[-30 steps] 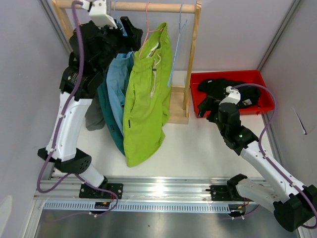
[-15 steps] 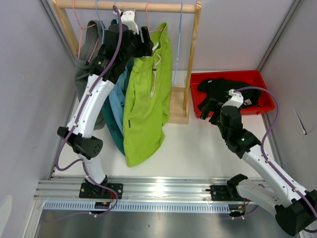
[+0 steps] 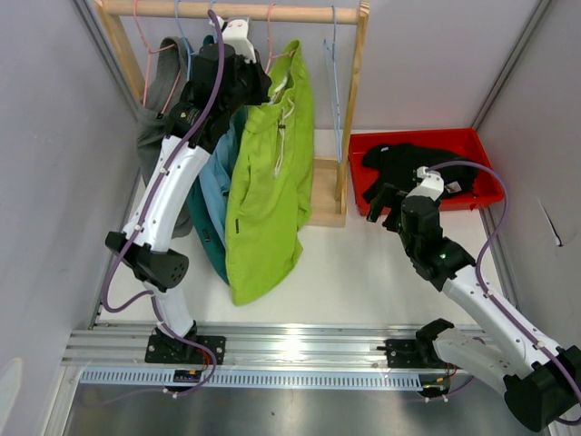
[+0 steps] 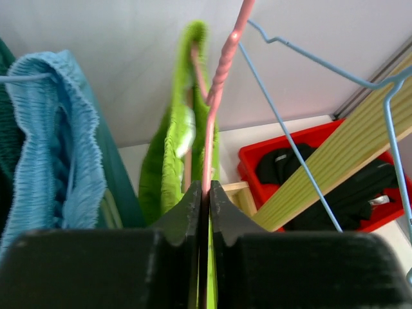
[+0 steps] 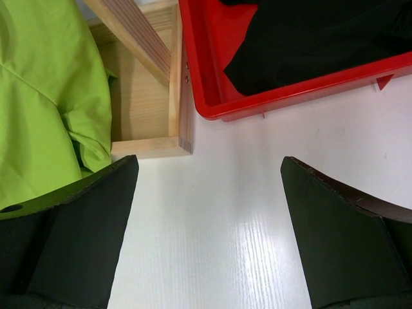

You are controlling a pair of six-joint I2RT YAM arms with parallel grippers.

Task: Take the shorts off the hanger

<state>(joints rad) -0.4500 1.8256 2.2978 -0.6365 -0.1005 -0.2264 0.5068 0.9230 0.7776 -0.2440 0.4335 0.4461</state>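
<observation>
Left of my right gripper in the top view hang the lime shorts, their hanger held: I will rise across to pinch their edge by the light blue pair.
Lime green shorts hang from a pink hanger on the wooden rail. Up by the rail, my left gripper is shut on that pink hanger's wire, pinched between the jaws. To the left hang light blue shorts, dark teal shorts and grey shorts. Black shorts lie in the red bin. My right gripper hovers open over the white table, in front of the bin, with nothing between its fingers.
An empty blue wire hanger hangs right of the lime shorts, close to the rack's right post. The rack's wooden base sits just ahead of my right gripper. Grey walls close in on both sides.
My left arm shifted slightly right to the pink hanger, and its jaws closed on the wire. The right arm barely shifted.
</observation>
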